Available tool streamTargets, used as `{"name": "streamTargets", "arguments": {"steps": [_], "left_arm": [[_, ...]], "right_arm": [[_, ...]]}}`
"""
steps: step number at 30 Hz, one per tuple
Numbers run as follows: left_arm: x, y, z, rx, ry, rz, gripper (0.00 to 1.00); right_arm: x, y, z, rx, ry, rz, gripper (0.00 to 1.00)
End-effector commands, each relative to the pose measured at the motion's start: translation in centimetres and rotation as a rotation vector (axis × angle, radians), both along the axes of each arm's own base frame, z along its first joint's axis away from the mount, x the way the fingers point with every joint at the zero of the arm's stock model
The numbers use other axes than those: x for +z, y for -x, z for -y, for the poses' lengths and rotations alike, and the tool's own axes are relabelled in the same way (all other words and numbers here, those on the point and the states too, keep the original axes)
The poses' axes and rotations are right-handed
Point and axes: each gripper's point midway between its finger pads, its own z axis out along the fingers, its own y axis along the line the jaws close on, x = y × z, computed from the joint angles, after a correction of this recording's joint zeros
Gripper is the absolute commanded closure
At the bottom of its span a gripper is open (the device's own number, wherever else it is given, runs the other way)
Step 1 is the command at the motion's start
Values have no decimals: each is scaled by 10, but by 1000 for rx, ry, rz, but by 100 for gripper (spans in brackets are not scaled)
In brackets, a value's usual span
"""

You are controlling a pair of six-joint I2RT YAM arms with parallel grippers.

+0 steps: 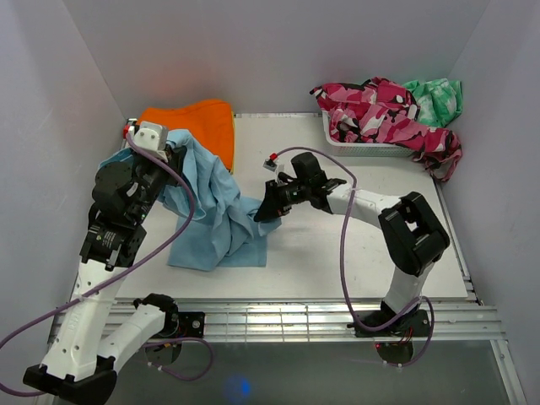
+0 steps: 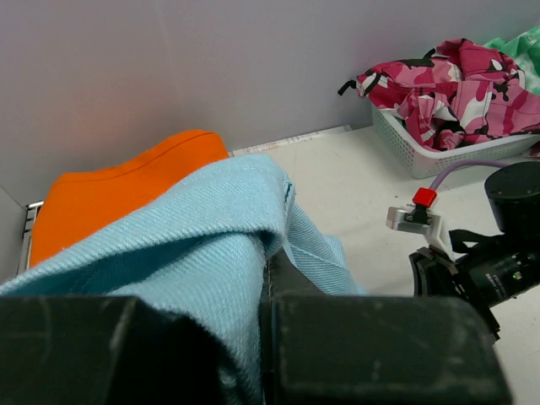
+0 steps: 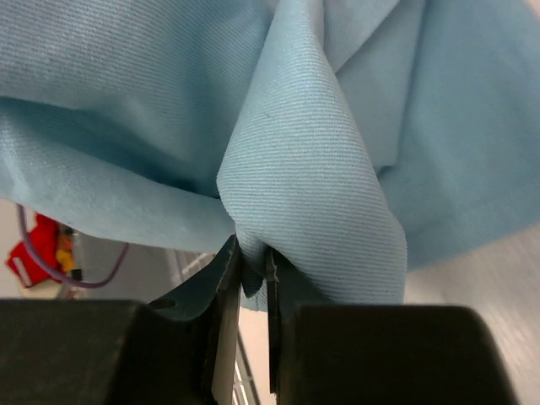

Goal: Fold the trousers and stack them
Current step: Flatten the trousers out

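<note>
My left gripper lowers back toward the bare tabletop next and releases the trousers' upper end while still above it, clear of the orange pair.
Light blue trousers [image 1: 215, 211] hang between my two grippers above the left half of the table. My left gripper [image 1: 173, 152] is shut on their upper end, near the back left; in the left wrist view the cloth [image 2: 169, 245] drapes over the closed fingers [image 2: 380, 346]. My right gripper [image 1: 263, 213] is shut on a fold at the trousers' right edge; in the right wrist view the blue cloth [image 3: 312, 169] is pinched between the fingertips [image 3: 221, 304]. Folded orange trousers [image 1: 198, 122] lie at the back left, also in the left wrist view [image 2: 118, 181].
A white basket [image 1: 371, 143] at the back right holds pink camouflage trousers [image 1: 380, 110] and a green garment [image 1: 437, 94]; the pink ones spill over its right side. White walls close in the table. A metal rail runs along the near edge [image 1: 321, 316].
</note>
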Motion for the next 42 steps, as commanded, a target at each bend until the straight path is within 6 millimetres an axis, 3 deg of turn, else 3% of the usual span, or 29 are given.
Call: {"name": "streamTargets", "arguments": {"steps": [1,6,11,12,14,16,21,22,24,25,26,27,28,29,31,32,36,42], "left_arm": [[19,6,3,-37,42,60,100],[13,2,3,-33,72,29,100],[9,1,1,-23,62,19,100],[6,-1,-1,-13,56,11,100],[3,-2,-2,-6,41,4,100],[-3,-4,-7,17,-11,-5,100],[-7,-9,-21,92,-57,-16,100],[-6,-9,-22,93,-62,-18,100],[-5,-9,-23,96,-80,-24,100],[-5,-9,-25,105,-88,-29,100],[-6,-9,-26,108,-97,-33,100],[-9,-9,-28,112,-123,-47,100],[-12,-10,-29,120,-135,-57,100],[-16,-10,-34,141,-152,-70,100],[-26,-11,-38,157,-183,-93,100],[-32,-11,-41,170,-198,-110,100],[-69,-15,-51,214,-271,-215,100],[-123,-10,-68,254,-383,-347,100]], "right_arm": [[-3,17,-24,14,-102,-168,92],[-57,20,-38,-17,-12,-312,92],[-105,1,-42,-80,97,-327,92],[-119,-1,-34,-102,172,-309,92],[-122,-11,-24,-142,259,-239,92],[-132,-26,3,-195,453,-127,92],[-119,-43,64,-216,681,90,92],[-129,-36,87,-221,750,100,92],[-122,-41,119,-242,803,148,92],[-130,-28,140,-230,856,120,92],[-123,-28,154,-229,867,147,92],[-125,-32,176,-263,898,143,92],[-132,-23,199,-282,951,125,92],[-125,-29,224,-305,965,147,92],[-124,-27,256,-332,1004,139,92],[-123,-25,284,-379,1026,110,92],[-110,-32,356,-421,1120,175,92],[-93,-29,429,-518,1205,195,92]]}}
